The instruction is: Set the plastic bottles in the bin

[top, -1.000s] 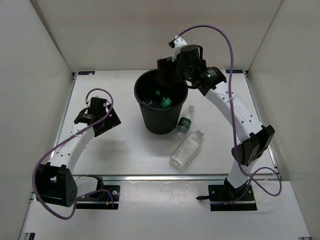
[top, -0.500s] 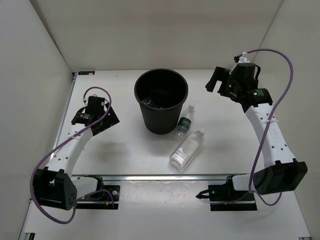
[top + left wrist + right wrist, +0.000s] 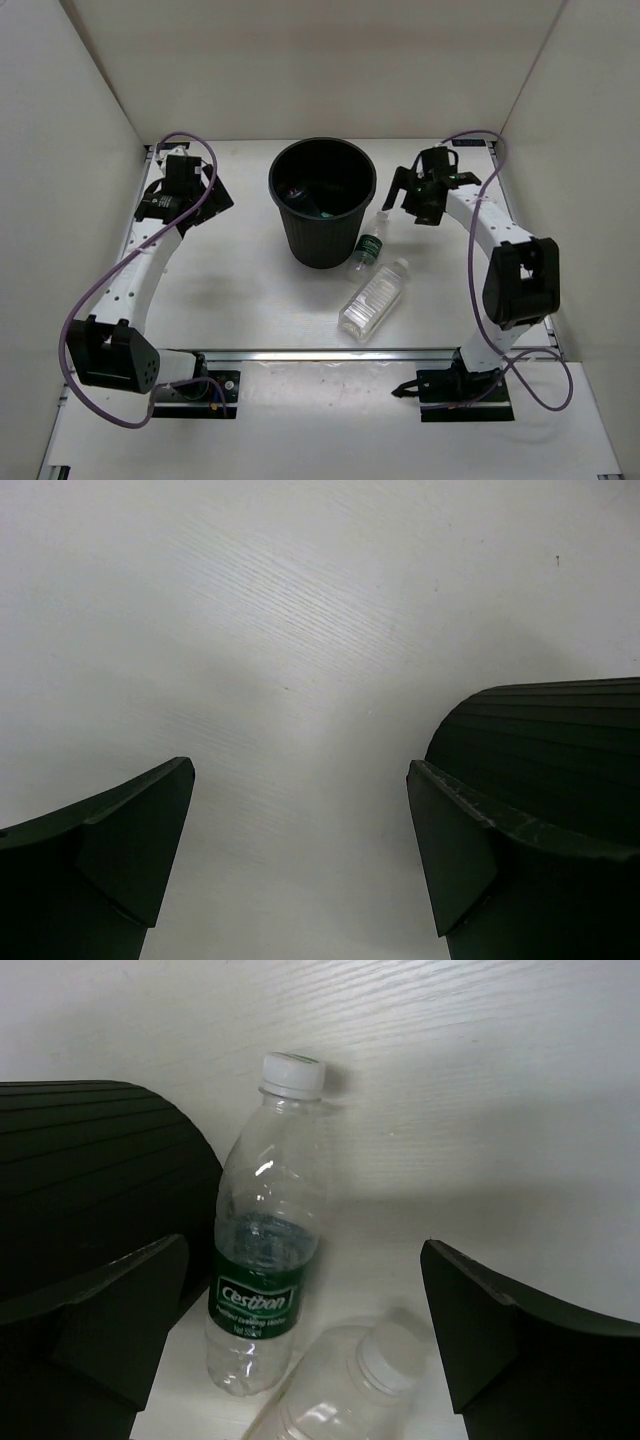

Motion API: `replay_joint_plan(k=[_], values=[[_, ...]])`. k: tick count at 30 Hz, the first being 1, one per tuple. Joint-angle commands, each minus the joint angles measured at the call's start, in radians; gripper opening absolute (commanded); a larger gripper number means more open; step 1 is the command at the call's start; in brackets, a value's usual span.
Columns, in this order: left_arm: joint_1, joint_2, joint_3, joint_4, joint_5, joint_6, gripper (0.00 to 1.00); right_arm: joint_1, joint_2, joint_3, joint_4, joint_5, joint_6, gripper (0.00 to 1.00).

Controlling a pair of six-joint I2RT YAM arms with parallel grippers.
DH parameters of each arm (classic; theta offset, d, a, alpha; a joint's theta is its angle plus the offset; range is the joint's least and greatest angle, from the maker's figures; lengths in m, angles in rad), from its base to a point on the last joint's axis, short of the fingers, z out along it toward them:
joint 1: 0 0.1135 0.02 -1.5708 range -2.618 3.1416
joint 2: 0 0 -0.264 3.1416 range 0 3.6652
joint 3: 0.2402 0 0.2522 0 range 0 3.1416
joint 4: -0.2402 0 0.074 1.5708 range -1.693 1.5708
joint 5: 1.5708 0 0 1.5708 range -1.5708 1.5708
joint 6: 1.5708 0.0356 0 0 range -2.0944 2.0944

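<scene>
The ribbed bottle (image 3: 373, 298) crowds the green-label bottle's base, so the right gripper needs to go down and to the left in the top view onto the green-label bottle's upper part (image 3: 376, 228).
The black bin (image 3: 322, 215) stands at the table's middle back, with bottles dimly visible inside it. A clear bottle with a dark green label (image 3: 367, 246) (image 3: 262, 1260) lies against the bin's right side. A larger clear ribbed bottle (image 3: 373, 298) (image 3: 345, 1390) lies in front of it. My right gripper (image 3: 400, 195) (image 3: 305, 1330) hangs open just right of the bin, above the green-label bottle, holding nothing. My left gripper (image 3: 200, 205) (image 3: 300, 850) is open over bare table left of the bin (image 3: 560, 750).
White walls enclose the table on three sides. A metal rail (image 3: 330, 352) runs along the near edge between the arm bases. Purple cables loop off both arms.
The right arm swung from over the bin out to the right, then came back down beside the bin over the green-label bottle. The left gripper moved toward the back left.
</scene>
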Motion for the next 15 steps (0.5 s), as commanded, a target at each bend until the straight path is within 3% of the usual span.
replay_joint_plan(k=[1, 8, 15], values=[[0.018, -0.008, 0.040, 0.000, -0.011, 0.017, 0.99, 0.048, 0.062, 0.077, 0.064, 0.040, 0.053, 0.99], [0.017, -0.013, 0.063, -0.015, -0.028, 0.032, 0.99, 0.097, 0.223, 0.136, 0.041, 0.077, 0.122, 0.98], [0.021, -0.030, 0.038, -0.026, -0.028, 0.037, 0.99, 0.110, 0.259, 0.074, 0.074, 0.109, 0.197, 0.79]])
